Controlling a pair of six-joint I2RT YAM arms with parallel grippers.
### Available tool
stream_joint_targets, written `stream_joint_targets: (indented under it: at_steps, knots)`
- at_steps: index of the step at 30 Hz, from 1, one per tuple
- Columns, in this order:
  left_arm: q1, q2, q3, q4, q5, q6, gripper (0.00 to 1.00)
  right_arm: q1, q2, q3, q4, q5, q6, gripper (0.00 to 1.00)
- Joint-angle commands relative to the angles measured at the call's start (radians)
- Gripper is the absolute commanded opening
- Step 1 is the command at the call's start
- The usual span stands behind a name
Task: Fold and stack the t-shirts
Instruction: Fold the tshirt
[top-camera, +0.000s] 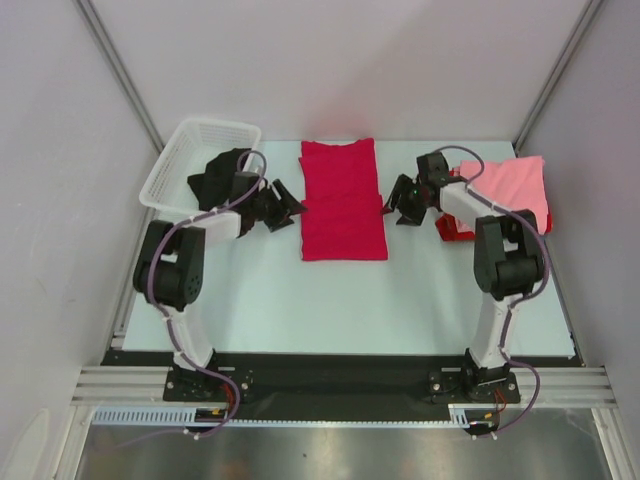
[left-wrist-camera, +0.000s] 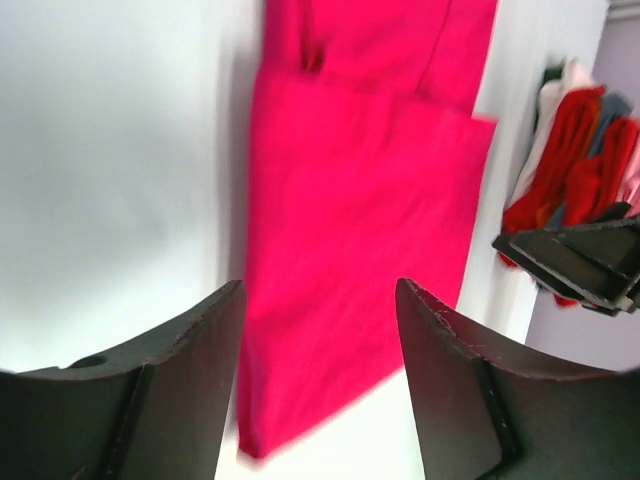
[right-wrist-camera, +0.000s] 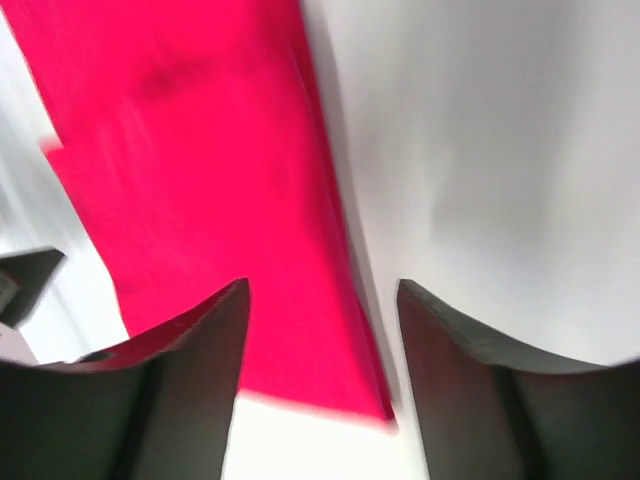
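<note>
The corner I need lies back from and below my left gripper. My left gripper needs to move back and down next and close on the crimson-red t-shirt's basket-side near corner (top-camera: 305, 257) (left-wrist-camera: 258, 446).
A crimson-red t-shirt (top-camera: 343, 200) lies flat in the middle of the table, folded into a long strip. My left gripper (top-camera: 285, 205) hovers just off its left edge, jaws open and holding nothing. My right gripper (top-camera: 397, 207) hovers off its right edge, also open and holding nothing. In the left wrist view the crimson-red t-shirt (left-wrist-camera: 360, 230) runs away beyond the open left gripper (left-wrist-camera: 320, 290). In the right wrist view the crimson-red t-shirt's (right-wrist-camera: 200, 180) corner lies beyond the open right gripper (right-wrist-camera: 322, 285). A folded light pink t-shirt (top-camera: 510, 185) rests on a red one (top-camera: 455, 232) at the right. A black t-shirt (top-camera: 222, 170) lies inside the basket.
A white plastic basket (top-camera: 195, 160) stands at the back left, beside the left arm. The stack of folded shirts (left-wrist-camera: 570, 150) sits close behind the right arm's elbow. Grey walls enclose the table on three sides.
</note>
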Motion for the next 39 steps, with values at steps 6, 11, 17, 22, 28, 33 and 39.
stream_joint_targets:
  at_steps: [6, 11, 17, 22, 28, 33, 39]
  knots:
    - [-0.054, -0.277, -0.335, 0.057, -0.039, 0.051, 0.64, 0.009, -0.32, -0.408, 0.169, -0.039, 0.006, 0.51]
    - [-0.095, -0.314, -0.407, 0.065, -0.054, 0.057, 0.6, 0.033, -0.356, -0.502, 0.192, -0.05, -0.003, 0.45]
    - [-0.12, -0.311, -0.444, 0.065, -0.084, 0.063, 0.54, 0.06, -0.325, -0.552, 0.234, -0.06, -0.011, 0.45]
    - [-0.126, -0.272, -0.44, 0.085, -0.084, 0.06, 0.5, 0.064, -0.282, -0.552, 0.255, -0.07, -0.013, 0.36]
    - [-0.128, -0.223, -0.433, 0.116, -0.077, 0.048, 0.45, 0.07, -0.245, -0.551, 0.263, -0.063, -0.016, 0.28]
    - [-0.132, -0.194, -0.423, 0.133, -0.079, 0.04, 0.43, 0.073, -0.231, -0.54, 0.269, -0.06, -0.026, 0.18]
    - [-0.132, -0.156, -0.388, 0.128, -0.068, 0.046, 0.05, 0.081, -0.228, -0.532, 0.257, -0.065, -0.036, 0.0]
